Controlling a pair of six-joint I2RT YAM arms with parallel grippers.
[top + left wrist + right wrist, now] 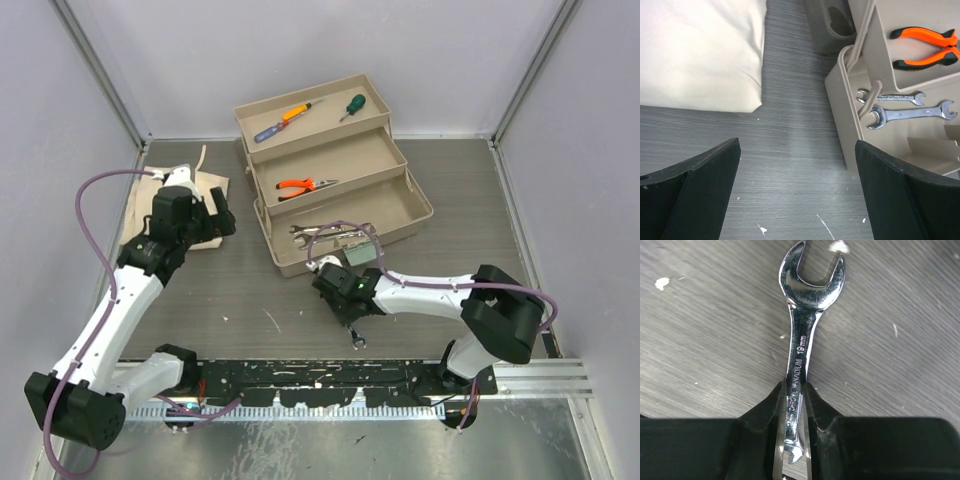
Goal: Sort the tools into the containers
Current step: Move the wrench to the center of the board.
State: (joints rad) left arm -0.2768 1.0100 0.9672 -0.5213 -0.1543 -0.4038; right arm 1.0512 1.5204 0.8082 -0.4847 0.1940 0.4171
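Note:
The right gripper goes to the left in the overhead view next and turns the wrench onto bare table, because the wrench's jaw points at the table's near edge.
The tan stepped toolbox stands open at the back. Its top tray holds an orange-handled screwdriver, a blue-handled one and a green-handled one. Orange pliers lie in the middle tray. Two silver wrenches lie in the lowest tray. My right gripper is shut on a silver 19 mm wrench, low over the table in front of the toolbox. My left gripper is open and empty, left of the toolbox. Its view shows the pliers and two wrenches.
A folded white cloth lies at the left under the left gripper, also in the left wrist view. Grey walls close in the table on both sides and at the back. White paint flecks mark the table top.

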